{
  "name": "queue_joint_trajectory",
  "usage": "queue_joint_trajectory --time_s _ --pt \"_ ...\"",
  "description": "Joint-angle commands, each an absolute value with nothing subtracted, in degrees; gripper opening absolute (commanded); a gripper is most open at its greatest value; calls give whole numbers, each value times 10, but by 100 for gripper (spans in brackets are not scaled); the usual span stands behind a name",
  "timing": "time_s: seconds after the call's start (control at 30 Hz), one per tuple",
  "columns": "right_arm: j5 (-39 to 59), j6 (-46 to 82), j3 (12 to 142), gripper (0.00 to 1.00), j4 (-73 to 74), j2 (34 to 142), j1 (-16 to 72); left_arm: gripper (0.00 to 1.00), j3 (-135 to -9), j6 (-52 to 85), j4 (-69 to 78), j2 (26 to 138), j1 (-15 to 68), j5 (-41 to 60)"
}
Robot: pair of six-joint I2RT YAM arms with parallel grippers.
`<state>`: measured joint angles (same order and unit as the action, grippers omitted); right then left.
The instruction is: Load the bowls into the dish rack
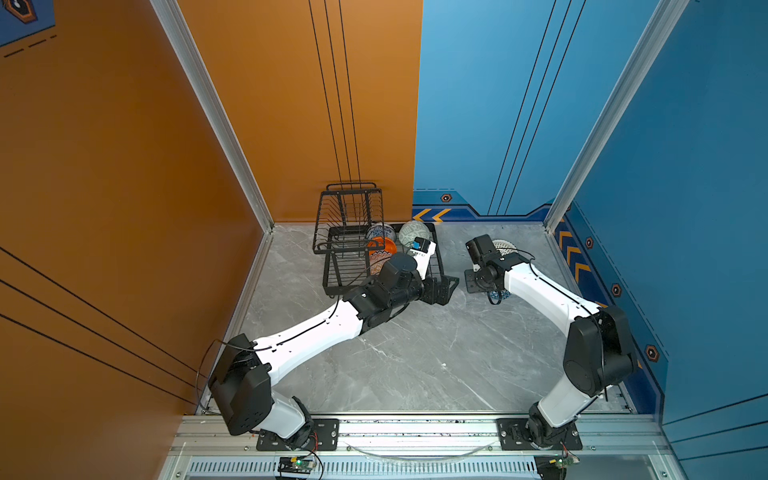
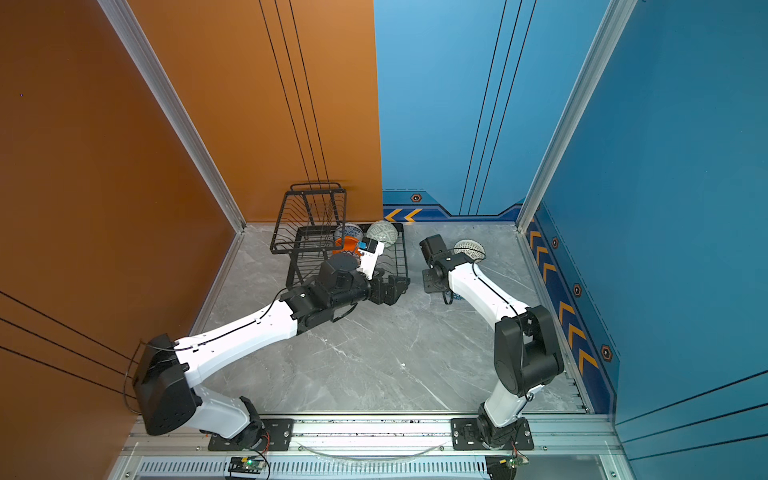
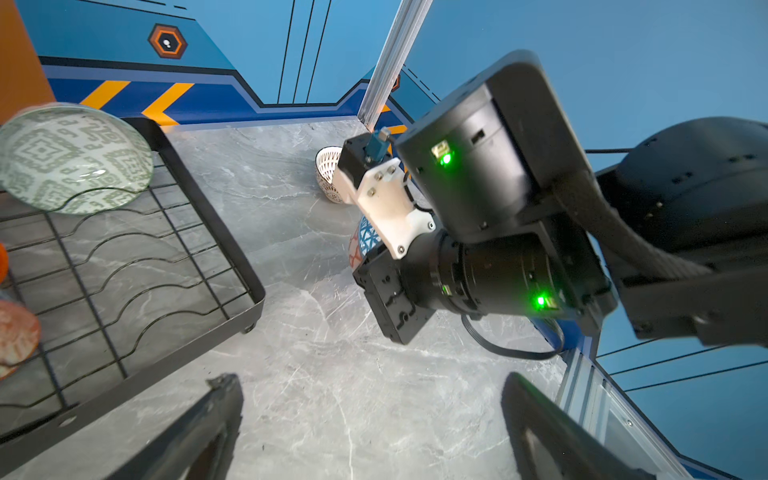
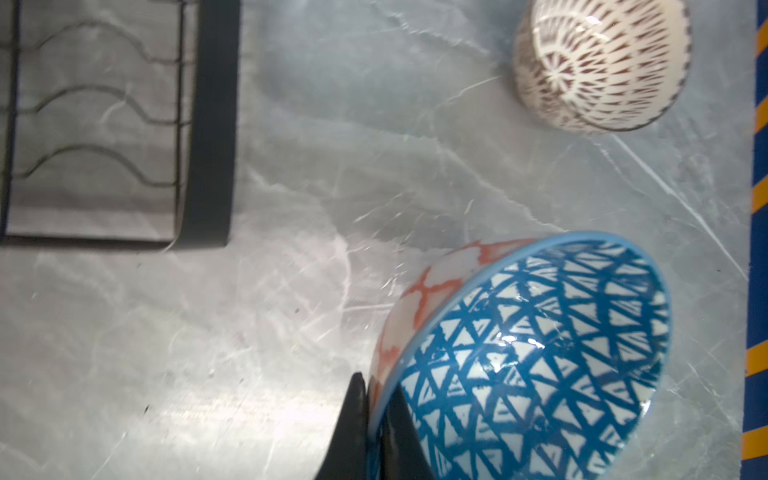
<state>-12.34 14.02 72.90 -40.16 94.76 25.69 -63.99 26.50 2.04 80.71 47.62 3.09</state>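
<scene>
The bare tabletop off the rack's near corner [image 1: 462,321] [image 4: 268,436] lies below my right gripper toward my base, so next I need to move that gripper back and down to it and let go of the bowl's rim.
The black wire dish rack [image 1: 332,266] stands at the back left of the table. In it lie a pale green patterned bowl [image 1: 413,232], a blue-white floral bowl [image 1: 380,230], a plain orange bowl [image 1: 384,245] and an orange-white bowl [image 3: 16,332]. My left gripper [image 3: 374,424] hangs open and empty above the table just off the rack's near right corner. My right gripper [image 4: 374,415] is shut on the rim of the blue triangle-patterned bowl [image 4: 532,353], which is tilted above the table right of the rack. A white lattice-patterned bowl [image 4: 598,66] rests on the table beyond it.
The rack's raised basket tier [image 1: 349,216] sits at its back left. The right arm's wrist [image 3: 478,249] is close in front of the left gripper. Blue wall with chevron stripes [image 1: 575,257] borders the table on the right, orange wall on the left.
</scene>
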Motion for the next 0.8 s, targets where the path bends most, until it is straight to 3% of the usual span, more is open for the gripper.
queue_joint_trajectory --time_s 0.0,0.37,0.77 --pt "-156 158 705 0 -444 937 293 98 -600 276 29 758 468 1" --pt "-131 176 712 0 -447 979 386 98 -490 318 46 670 456 -16" --pt "-128 175 728 5 -449 1031 421 98 -433 344 46 606 454 -47"
